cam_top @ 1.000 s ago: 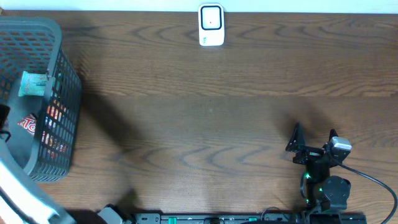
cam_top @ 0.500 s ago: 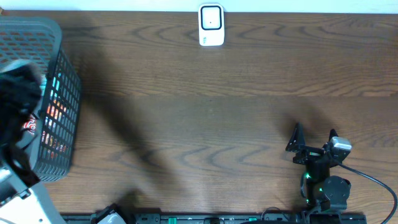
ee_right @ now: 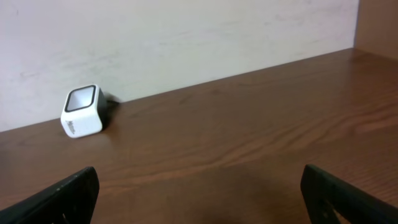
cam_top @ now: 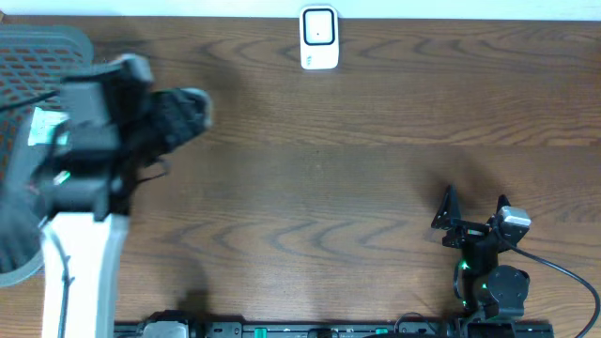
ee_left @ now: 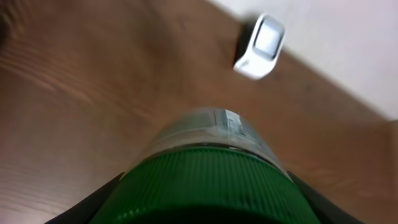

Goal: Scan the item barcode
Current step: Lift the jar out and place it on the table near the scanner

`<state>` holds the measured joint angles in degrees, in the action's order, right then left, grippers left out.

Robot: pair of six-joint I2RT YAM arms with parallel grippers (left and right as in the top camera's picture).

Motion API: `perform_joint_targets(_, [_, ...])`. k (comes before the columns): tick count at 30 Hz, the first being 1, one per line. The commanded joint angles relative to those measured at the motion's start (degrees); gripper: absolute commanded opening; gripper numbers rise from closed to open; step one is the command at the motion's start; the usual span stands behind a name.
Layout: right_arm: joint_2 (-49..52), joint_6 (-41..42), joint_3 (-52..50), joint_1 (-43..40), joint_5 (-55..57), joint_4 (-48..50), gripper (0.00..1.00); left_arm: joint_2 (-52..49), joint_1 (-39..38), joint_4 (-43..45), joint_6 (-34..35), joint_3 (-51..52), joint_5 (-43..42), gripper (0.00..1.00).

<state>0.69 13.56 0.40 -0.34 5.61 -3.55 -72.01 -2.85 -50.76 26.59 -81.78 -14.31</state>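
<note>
My left gripper swings away from the basket next, then tips downward to lower the container (ee_left: 214,127) onto the wood, as bare wood lies open between the arms.
The item is a clear container (ee_left: 214,127) with a ribbed green lid (ee_left: 205,180). It fills the bottom of the left wrist view, and my left gripper (ee_left: 205,186) is shut on the lid, one dark finger on each side. No barcode shows on it. From overhead the left gripper (cam_top: 180,115) is a dark blur just right of the basket, and the item cannot be made out there. The white scanner (cam_top: 319,38) stands at the table's far edge; the container points toward the scanner (ee_left: 261,45). My right gripper (cam_top: 470,214) rests open at the front right, and its jaws (ee_right: 199,186) hold nothing.
A grey mesh basket (cam_top: 28,42) stands at the left edge with a teal packet (cam_top: 42,127) inside, partly hidden by the left arm. In the right wrist view the scanner (ee_right: 82,112) stands against the pale back wall (ee_right: 186,37). Bare brown wood lies between the two arms.
My left arm has come up out of the basket and swung right over the table with the green-lidded container in its jaws. The right arm has not moved.
</note>
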Motion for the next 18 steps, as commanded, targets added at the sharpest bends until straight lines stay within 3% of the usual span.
perform_joint_targets(1, [-0.2,0.1,-0.1,0.8,0.1,-0.1,0.99,-5.1,-6.6,0.3,5.0,0.2,10.5,0.59])
perform_joint_targets(10, [-0.2,0.1,-0.1,0.8,0.1,-0.1,0.99,-22.8,-16.8,3.2,17.5,0.2,19.3,0.59])
perform_joint_targets(15, [-0.2,0.1,-0.1,0.8,0.1,-0.1,0.99,-31.5,-19.7,7.0,25.1,0.2,20.0,0.59])
perform_joint_targets(18, [-0.2,0.1,-0.1,0.8,0.1,-0.1,0.99,-35.3,-20.9,9.8,26.1,0.2,20.0,0.64])
